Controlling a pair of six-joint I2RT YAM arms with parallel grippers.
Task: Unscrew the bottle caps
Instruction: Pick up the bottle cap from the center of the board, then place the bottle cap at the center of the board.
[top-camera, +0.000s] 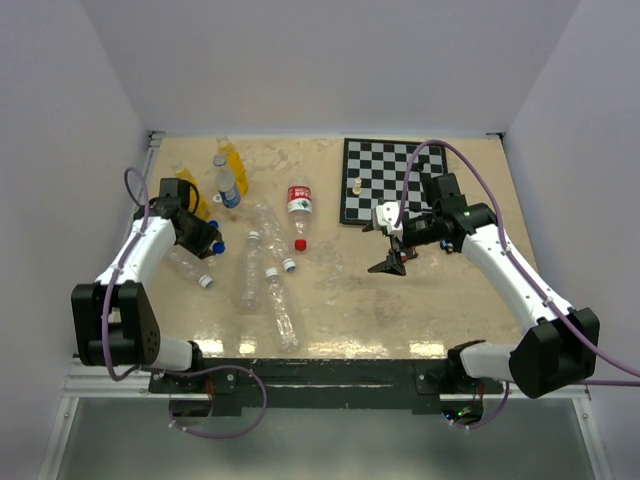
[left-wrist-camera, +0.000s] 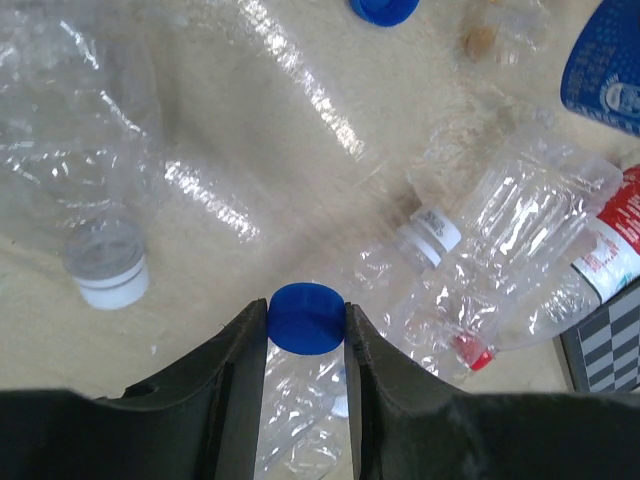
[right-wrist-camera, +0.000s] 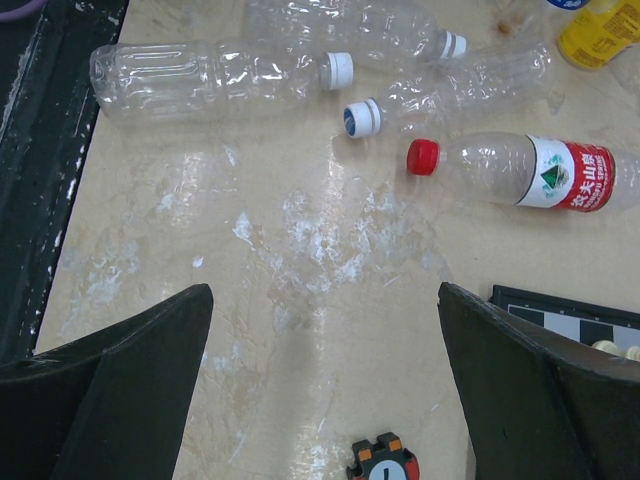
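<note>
The bare table (top-camera: 229, 237) (left-wrist-camera: 350, 128) between the other blue cap and the white-capped bottles is the next place for my left gripper, which needs to move over and down to it.
My left gripper (left-wrist-camera: 306, 322) is shut on a blue bottle cap (left-wrist-camera: 306, 317), pinched between both fingertips low over the table at the left (top-camera: 212, 243). A crumpled clear bottle (left-wrist-camera: 300, 400) shows through the gap behind the cap; I cannot tell whether the cap sits on it. One orange-yellow bottle (top-camera: 232, 160) and a clear bottle with a blue-and-white label (top-camera: 228, 186) stand at the back left. A second orange-yellow bottle (top-camera: 192, 192) is half hidden by my left arm. My right gripper (right-wrist-camera: 325, 300) hangs open over bare table near the middle right (top-camera: 390, 248).
Several clear unlabelled bottles with white caps (right-wrist-camera: 338, 70) lie at centre left. A red-labelled bottle (right-wrist-camera: 520, 170) with a red cap (right-wrist-camera: 422, 157) lies beside them. Another blue cap (left-wrist-camera: 383, 8) rests on the table. A chessboard (top-camera: 385, 180) with white pieces sits at the back right.
</note>
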